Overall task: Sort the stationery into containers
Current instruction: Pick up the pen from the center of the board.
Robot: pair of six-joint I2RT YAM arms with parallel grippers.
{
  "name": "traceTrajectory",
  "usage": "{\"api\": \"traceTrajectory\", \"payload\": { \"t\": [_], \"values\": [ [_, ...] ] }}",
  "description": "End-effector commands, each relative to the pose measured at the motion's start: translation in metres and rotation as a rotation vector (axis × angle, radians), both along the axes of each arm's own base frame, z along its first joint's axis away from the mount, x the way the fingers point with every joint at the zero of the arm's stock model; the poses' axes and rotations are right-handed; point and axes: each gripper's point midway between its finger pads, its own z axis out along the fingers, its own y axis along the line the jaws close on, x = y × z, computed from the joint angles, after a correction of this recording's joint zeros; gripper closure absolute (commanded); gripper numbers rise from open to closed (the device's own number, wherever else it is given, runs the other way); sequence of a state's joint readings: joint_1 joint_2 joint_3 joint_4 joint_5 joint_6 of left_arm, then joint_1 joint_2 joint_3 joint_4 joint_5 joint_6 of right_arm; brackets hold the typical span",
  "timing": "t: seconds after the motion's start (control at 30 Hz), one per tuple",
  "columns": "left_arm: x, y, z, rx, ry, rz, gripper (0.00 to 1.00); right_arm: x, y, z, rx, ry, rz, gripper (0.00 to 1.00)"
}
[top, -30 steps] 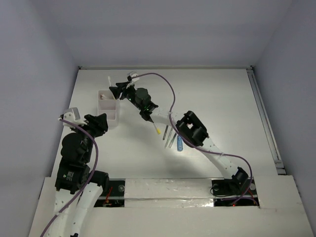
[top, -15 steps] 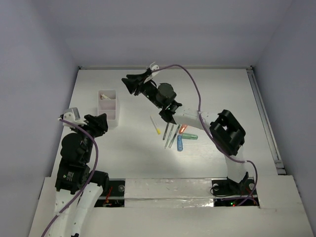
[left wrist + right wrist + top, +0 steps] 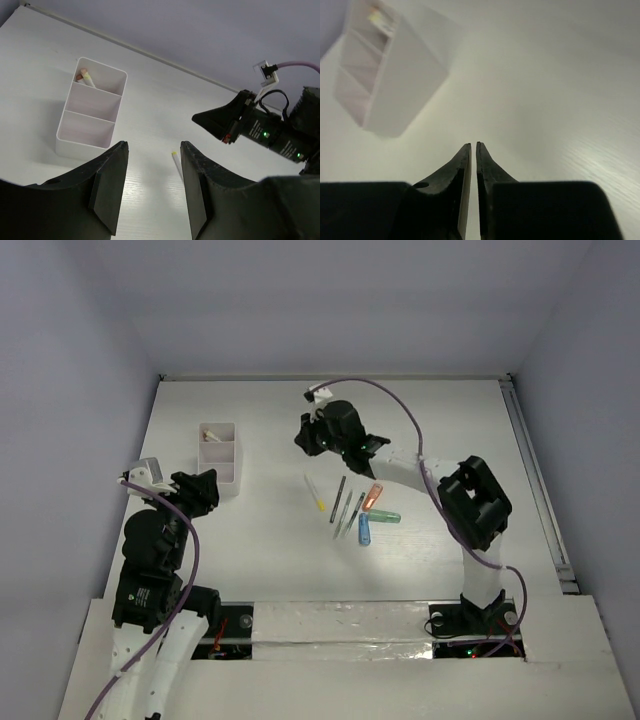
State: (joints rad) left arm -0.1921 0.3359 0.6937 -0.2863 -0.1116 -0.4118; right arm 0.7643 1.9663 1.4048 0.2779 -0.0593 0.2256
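Note:
I will lower my right gripper back toward my base next, opening its fingers over the yellow-tipped white stick (image 3: pixel 314 492), still outside the container.
The white container (image 3: pixel 219 460) stands at the left, split into three compartments; its far one holds white sticks (image 3: pixel 209 436) with coloured ends. On the table's middle lie a yellow-tipped white stick (image 3: pixel 314 493), two slim dark pens (image 3: pixel 339 498), and an orange (image 3: pixel 373 497), a mint-green (image 3: pixel 383 517) and a blue marker (image 3: pixel 365 529). My right gripper (image 3: pixel 303 433) hangs right of the container (image 3: pixel 385 75), its jaws (image 3: pixel 470 145) shut to a thin slit with nothing between. My left gripper (image 3: pixel 152 150) is open and empty, near the container (image 3: pixel 92 112).
The right arm's forearm (image 3: pixel 400 465) reaches over the table just behind the loose stationery, with a purple cable (image 3: pixel 390 400) arching above it. Walls close in the table at the back and on both sides. The left arm (image 3: pixel 150 540) stays at the near left.
My right gripper has swung from the container's far end to the right, toward the table's middle, and its jaws have closed. The left arm has not moved.

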Motion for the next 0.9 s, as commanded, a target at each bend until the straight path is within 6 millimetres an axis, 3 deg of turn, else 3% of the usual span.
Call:
{"api": "traceTrajectory", "payload": {
  "t": [0.0,0.03,0.1,0.13,0.2,0.37,0.57,0.73,0.87],
  "values": [
    [0.002,-0.002,0.010,0.007,-0.051,-0.014,0.58,0.002,-0.034,-0.023,-0.141,0.202,0.011,0.83],
    [0.003,-0.002,0.008,0.009,-0.043,-0.017,0.58,-0.006,-0.041,-0.046,-0.213,0.270,0.016,0.78],
    [0.003,-0.004,0.007,0.010,-0.040,-0.024,0.58,-0.005,-0.040,-0.046,-0.260,0.279,0.043,0.58],
    [0.003,-0.004,0.008,0.010,-0.043,-0.026,0.58,-0.010,-0.046,-0.063,-0.309,0.332,0.045,0.54],
    [0.003,-0.004,0.009,0.008,-0.046,-0.024,0.58,-0.008,-0.051,-0.070,-0.350,0.341,0.027,0.48],
    [0.002,-0.004,0.008,0.008,-0.046,-0.027,0.58,-0.019,-0.053,-0.097,-0.414,0.400,0.040,0.47],
    [0.002,-0.005,0.009,0.007,-0.048,-0.029,0.58,-0.026,-0.039,-0.105,-0.436,0.408,0.069,0.47],
    [0.002,-0.005,0.008,0.008,-0.046,-0.030,0.58,-0.034,-0.030,-0.124,-0.465,0.436,0.091,0.47],
    [0.002,-0.004,0.009,0.009,-0.050,-0.027,0.58,-0.030,-0.029,-0.131,-0.497,0.428,0.065,0.49]
  ]
}}
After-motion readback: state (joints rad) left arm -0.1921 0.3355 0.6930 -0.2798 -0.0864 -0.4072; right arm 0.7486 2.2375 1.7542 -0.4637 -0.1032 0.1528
